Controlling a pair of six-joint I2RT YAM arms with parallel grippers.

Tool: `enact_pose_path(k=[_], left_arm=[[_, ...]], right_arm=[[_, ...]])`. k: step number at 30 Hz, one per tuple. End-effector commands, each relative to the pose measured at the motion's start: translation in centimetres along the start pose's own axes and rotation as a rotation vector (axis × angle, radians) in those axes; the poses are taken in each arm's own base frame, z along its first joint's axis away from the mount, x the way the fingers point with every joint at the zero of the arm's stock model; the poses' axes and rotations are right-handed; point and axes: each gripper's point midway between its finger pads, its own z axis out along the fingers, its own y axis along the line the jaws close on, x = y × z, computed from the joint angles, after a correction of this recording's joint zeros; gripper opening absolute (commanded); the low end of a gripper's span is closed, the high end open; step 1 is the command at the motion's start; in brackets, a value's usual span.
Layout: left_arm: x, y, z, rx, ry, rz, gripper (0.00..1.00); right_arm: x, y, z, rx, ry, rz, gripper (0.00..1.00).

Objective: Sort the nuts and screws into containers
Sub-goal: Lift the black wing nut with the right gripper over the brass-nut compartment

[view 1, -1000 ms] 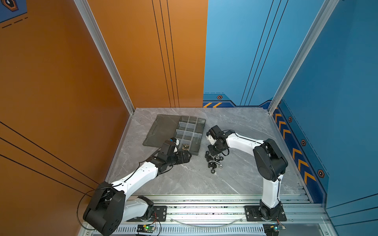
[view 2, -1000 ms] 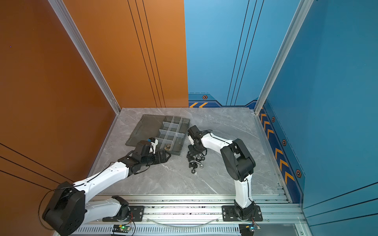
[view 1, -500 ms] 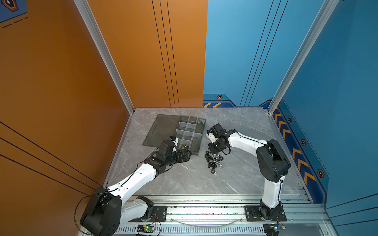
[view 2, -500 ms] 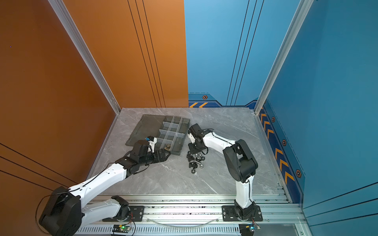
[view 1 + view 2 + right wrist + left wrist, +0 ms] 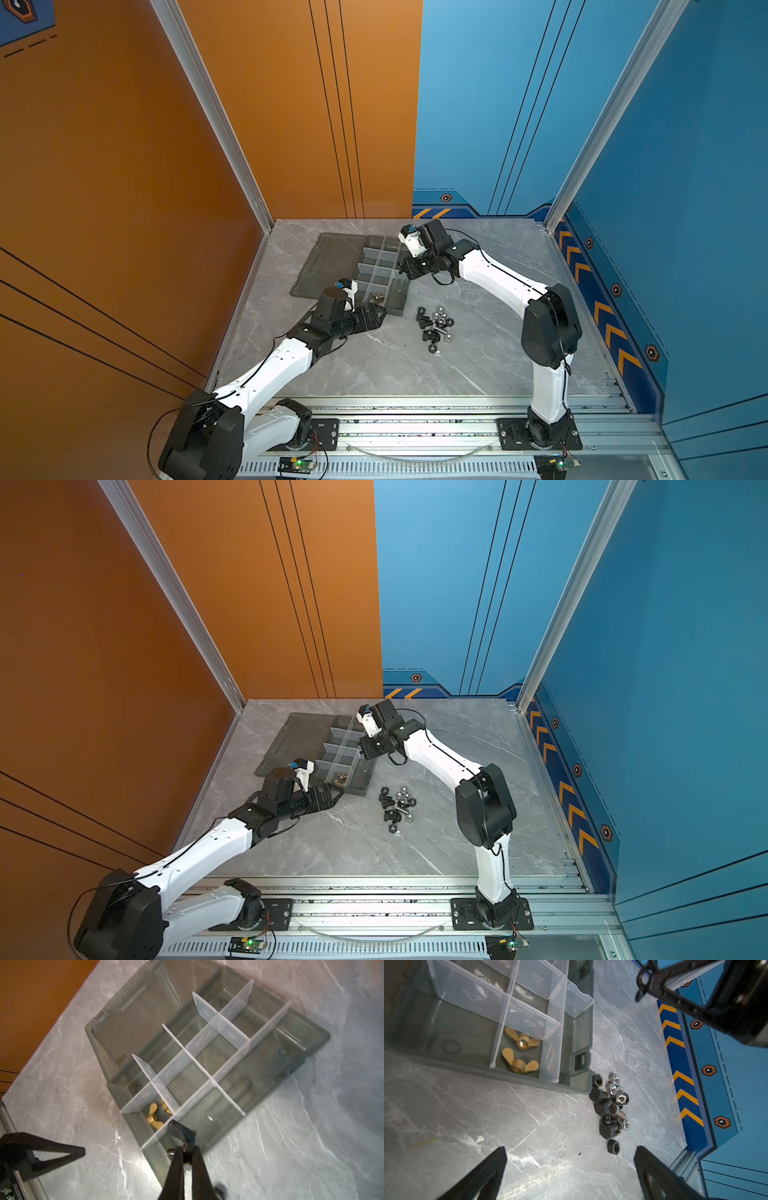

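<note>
My right gripper holds the black wing nut and will next move toward the lid, down over the cell just past the brass winged nuts, to release it, since that cell is empty.
The containers are cells of a dark grey tray [image 5: 397,309] [image 5: 358,789] [image 5: 483,1068] [image 5: 315,1043] with translucent dividers. Two brass winged nuts [image 5: 522,1040] [image 5: 154,1118] [image 5: 377,297] lie in a front cell. Black screws and black and silver nuts make a pile [image 5: 435,328] [image 5: 397,808] [image 5: 610,1109] on the table right of the tray. My right gripper [image 5: 187,1151] [image 5: 405,273] [image 5: 362,754] hangs over the tray's right rim, shut on a black wing nut. My left gripper [image 5: 571,1159] [image 5: 376,314] [image 5: 332,796] stands open and empty just before the tray's front edge.
The tray's flat grey lid [image 5: 332,262] [image 5: 295,742] lies open to the left of the cells. An orange wall stands close on the left, and blue walls stand behind and to the right. A metal rail [image 5: 415,415] runs along the table's front.
My right gripper has risen from the pile and moved back and left to the tray's right rim, staying shut. The left gripper has barely moved.
</note>
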Motion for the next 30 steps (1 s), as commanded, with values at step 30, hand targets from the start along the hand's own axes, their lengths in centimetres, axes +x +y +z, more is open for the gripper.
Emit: enact_pose_path(k=[30], left_arm=[[-0.5,-0.1,-0.7,0.064,-0.015,-0.053,0.98]], right_arm=[[0.2,-0.8,9.6,0.009,0.108,0.015,0.36]])
